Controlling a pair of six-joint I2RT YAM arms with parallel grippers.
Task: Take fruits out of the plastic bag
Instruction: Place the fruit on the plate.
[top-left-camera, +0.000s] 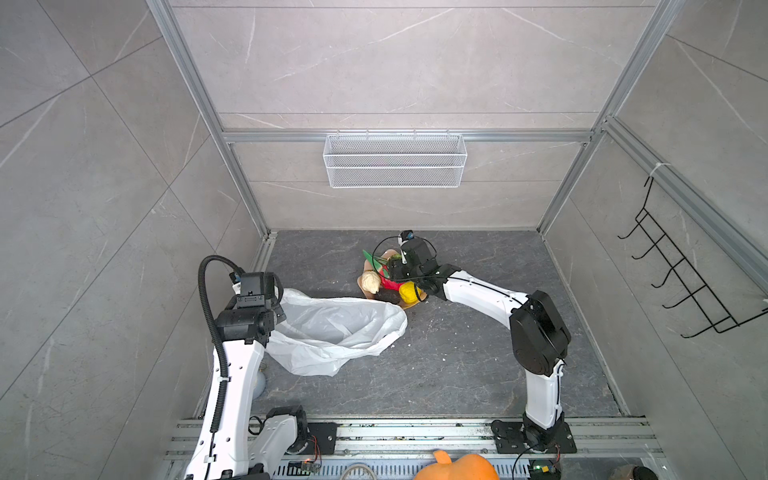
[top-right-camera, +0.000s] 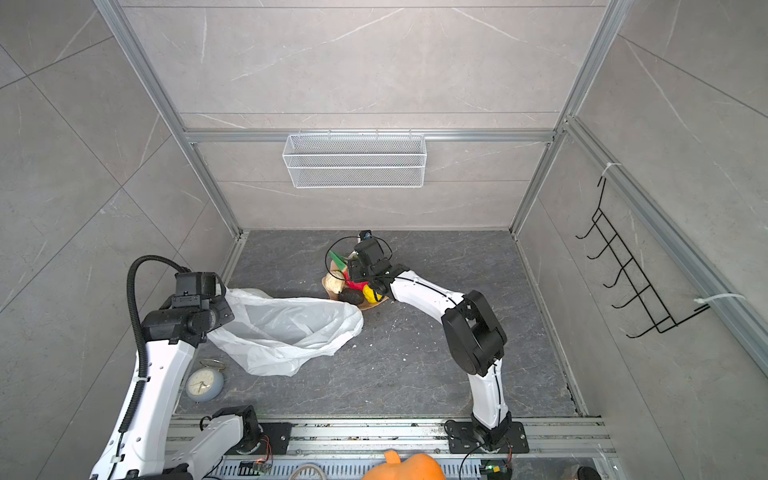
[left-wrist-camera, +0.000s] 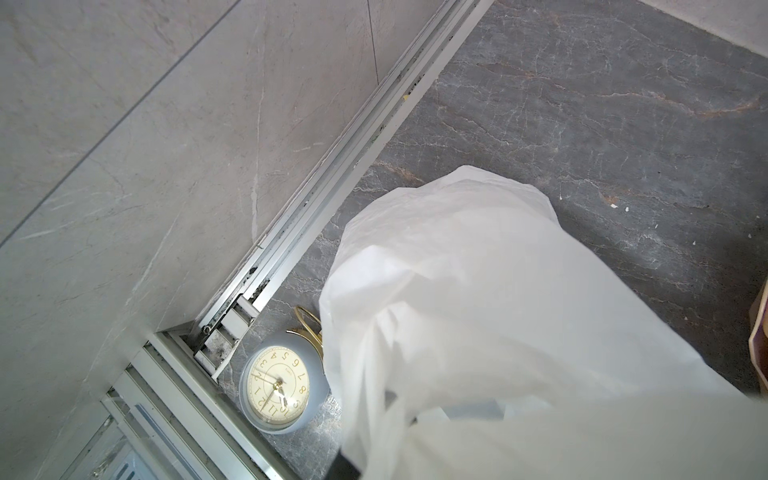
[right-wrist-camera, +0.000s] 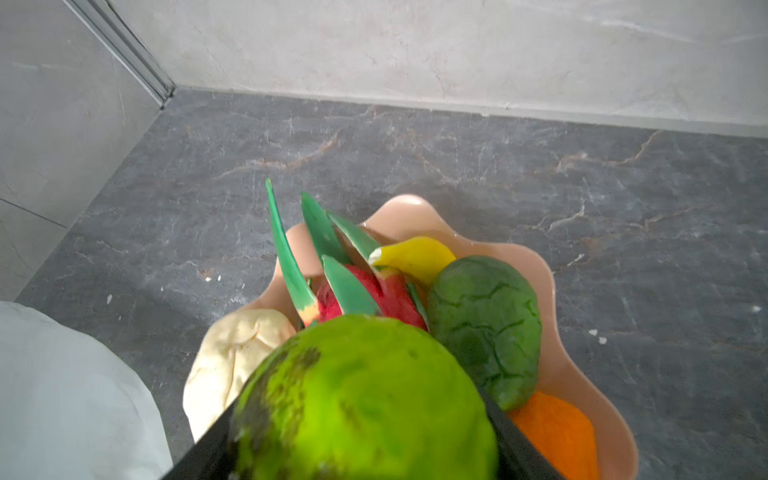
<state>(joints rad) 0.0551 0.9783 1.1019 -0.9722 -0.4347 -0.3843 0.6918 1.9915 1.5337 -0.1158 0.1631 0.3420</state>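
Observation:
I need to lower my right gripper next, slightly back to the bowl's near half, and release the bright green fruit (right-wrist-camera: 365, 399), still hanging above the other fruits.
The white plastic bag (top-left-camera: 332, 328) lies slack on the dark floor, its mouth facing the peach bowl (right-wrist-camera: 415, 208). My left gripper (top-left-camera: 279, 309) is shut on the bag's left edge, and the film (left-wrist-camera: 478, 311) hides its fingers in the wrist view. My right gripper (right-wrist-camera: 361, 436) hangs over the bowl, shut on a bright green fruit (right-wrist-camera: 365, 399) between its black fingers (right-wrist-camera: 515, 440). In the bowl lie a red dragon fruit (right-wrist-camera: 386, 291), a banana (right-wrist-camera: 415, 253), a dark green fruit (right-wrist-camera: 486, 324), a beige one (right-wrist-camera: 232, 361), an orange (right-wrist-camera: 552, 428) and a lemon (top-left-camera: 408, 292).
A pale blue alarm clock (top-right-camera: 203, 384) stands by the left wall next to the bag. A white wire basket (top-left-camera: 395, 160) hangs on the back wall and a black hook rack (top-left-camera: 685, 270) on the right wall. A large orange pumpkin (top-left-camera: 457, 467) sits at the front edge.

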